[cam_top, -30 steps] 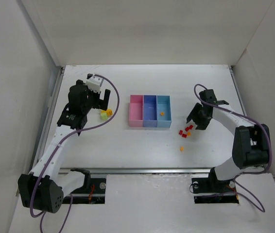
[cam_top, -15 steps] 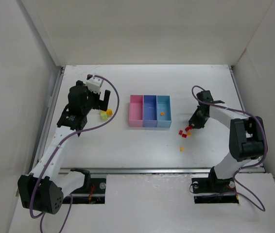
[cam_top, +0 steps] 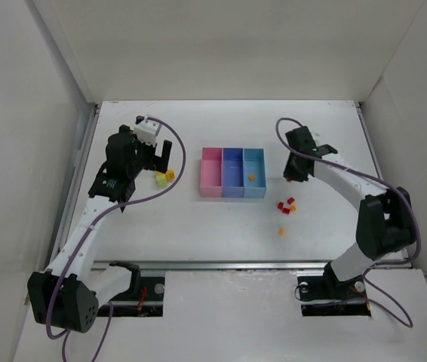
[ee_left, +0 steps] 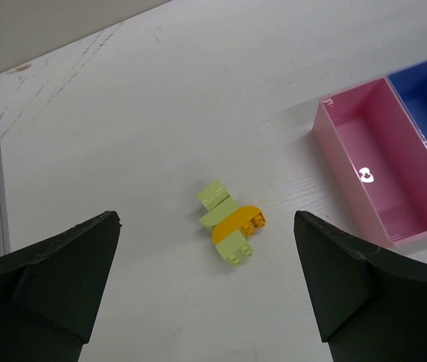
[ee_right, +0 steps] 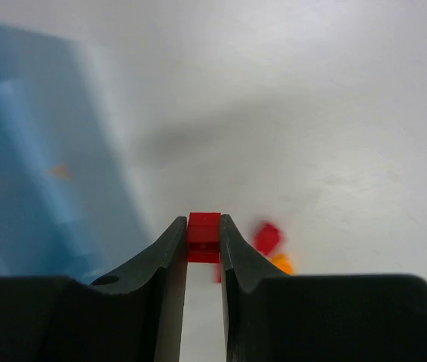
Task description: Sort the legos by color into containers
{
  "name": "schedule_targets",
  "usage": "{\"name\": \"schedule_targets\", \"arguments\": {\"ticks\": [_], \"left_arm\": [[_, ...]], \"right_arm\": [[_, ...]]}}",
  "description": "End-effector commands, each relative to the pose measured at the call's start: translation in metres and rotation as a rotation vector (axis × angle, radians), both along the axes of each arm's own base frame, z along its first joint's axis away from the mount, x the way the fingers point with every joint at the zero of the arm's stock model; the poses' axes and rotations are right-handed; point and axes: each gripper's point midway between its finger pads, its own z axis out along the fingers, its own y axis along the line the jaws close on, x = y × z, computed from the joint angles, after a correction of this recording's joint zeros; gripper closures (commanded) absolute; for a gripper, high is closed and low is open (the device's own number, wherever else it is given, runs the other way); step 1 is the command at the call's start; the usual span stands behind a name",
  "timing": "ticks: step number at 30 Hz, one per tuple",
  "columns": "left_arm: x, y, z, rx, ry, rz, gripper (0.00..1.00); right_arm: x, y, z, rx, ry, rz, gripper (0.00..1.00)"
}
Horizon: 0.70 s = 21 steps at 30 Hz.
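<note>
The right gripper moves past the light blue bin next, then over the empty blue-violet bin (cam_top: 233, 172), since the light blue one holds an orange lego.
My right gripper (ee_right: 204, 235) is shut on a small red lego (ee_right: 204, 230), lifted off the table just right of the containers (cam_top: 232, 173), a joined row of pink, blue-violet and light blue bins. In the top view the right gripper (cam_top: 292, 175) hovers beside the light blue bin (cam_top: 254, 185), which holds one orange lego (cam_top: 251, 177). Red and orange legos (cam_top: 285, 204) lie loose below it. My left gripper (ee_left: 206, 249) stands open over a yellow-green and orange lego cluster (ee_left: 230, 223), apart from it; in the top view that left gripper (cam_top: 158, 164) hangs above the cluster (cam_top: 165, 176).
White walls enclose the table on the left, back and right. A lone orange lego (cam_top: 281, 231) lies nearer the front edge. The pink bin (ee_left: 368, 170) shows at the right of the left wrist view.
My right gripper has closed on a red lego from the loose pile, lifted it and swung up and left toward the light blue bin. The left arm has not moved.
</note>
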Motion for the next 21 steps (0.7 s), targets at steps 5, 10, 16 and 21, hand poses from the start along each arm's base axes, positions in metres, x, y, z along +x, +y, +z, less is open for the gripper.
{"name": "schedule_targets", "arguments": {"ticks": [5, 10, 16, 21], "left_arm": [[0.005, -0.004, 0.010, -0.032, -0.032, 0.001, 0.00], [0.001, -0.015, 0.018, -0.052, -0.010, -0.060, 0.00], [-0.010, -0.035, 0.017, -0.044, 0.009, -0.209, 0.00], [-0.019, -0.045, 0.003, -0.065, 0.047, -0.272, 0.00]], "right_arm": [[0.042, 0.160, 0.133, 0.070, -0.431, 0.598, 1.00], [0.043, 0.205, 0.104, 0.027, -0.336, 0.740, 1.00], [0.049, 0.222, 0.086, 0.064, -0.307, 0.775, 0.91], [0.048, 0.230, 0.076, 0.089, -0.280, 0.810, 0.63]]}}
